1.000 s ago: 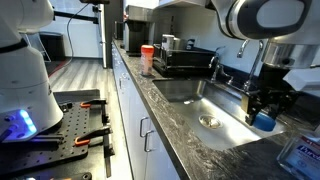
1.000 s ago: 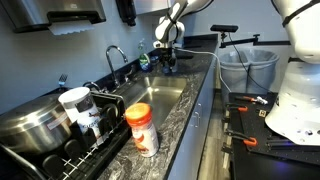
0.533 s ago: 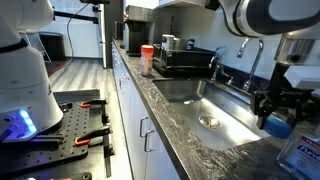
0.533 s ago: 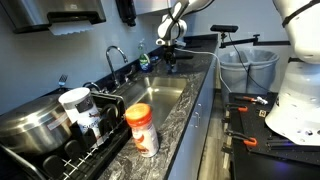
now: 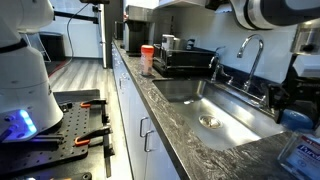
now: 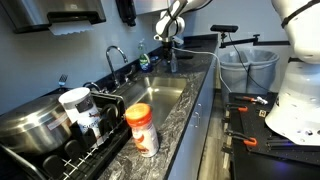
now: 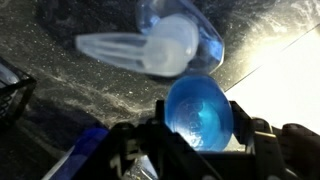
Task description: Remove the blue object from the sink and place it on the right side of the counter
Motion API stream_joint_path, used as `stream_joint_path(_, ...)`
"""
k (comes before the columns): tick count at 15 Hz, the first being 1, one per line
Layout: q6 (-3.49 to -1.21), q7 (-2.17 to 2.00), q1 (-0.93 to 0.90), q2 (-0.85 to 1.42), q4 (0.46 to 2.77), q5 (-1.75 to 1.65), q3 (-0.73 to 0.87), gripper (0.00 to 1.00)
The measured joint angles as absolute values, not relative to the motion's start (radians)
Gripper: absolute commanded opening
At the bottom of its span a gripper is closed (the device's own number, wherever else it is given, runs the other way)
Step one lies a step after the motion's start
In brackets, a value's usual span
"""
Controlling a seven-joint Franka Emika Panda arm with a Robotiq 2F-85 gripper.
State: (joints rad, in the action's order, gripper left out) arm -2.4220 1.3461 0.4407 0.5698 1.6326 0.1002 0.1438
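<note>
Next, my gripper moves outward, away from the clear plastic item that crowds the spot beside the held blue object, and down onto empty counter.
The blue object point(image 7: 198, 110) is a small round light-blue item held between my gripper's point(image 7: 196, 128) dark jaws, which are shut on it. In an exterior view the gripper point(image 5: 285, 100) holds the blue object point(image 5: 297, 117) just past the far end of the sink point(image 5: 232, 122), above the dark veined counter point(image 5: 190, 150). The other exterior view shows the gripper point(image 6: 172, 60) beyond the sink point(image 6: 160, 97), over the counter point(image 6: 185, 118). The wrist view shows counter stone point(image 7: 70, 95) beneath the held object.
A clear bottle with a blue-and-white label point(image 5: 300, 152) stands on the counter close to the gripper. A clear plastic item point(image 7: 150, 45) lies below it. A chrome faucet point(image 5: 250, 50) stands behind the sink. An orange-lidded jar point(image 6: 141, 128) and a dish rack point(image 6: 55, 125) stand at the opposite end.
The gripper, with the blue object in it, has moved sideways past the basin's end to above the counter.
</note>
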Motion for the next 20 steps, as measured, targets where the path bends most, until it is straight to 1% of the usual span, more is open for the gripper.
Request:
stream_joint_path(13, -2.416, 1.288, 0.503, 0.809, 1.349, 0.109, 0.079, 0.38)
stream_joint_path(20, -2.398, 1.288, 0.506, 0.882, 1.26, 0.107, 0.066, 0.38)
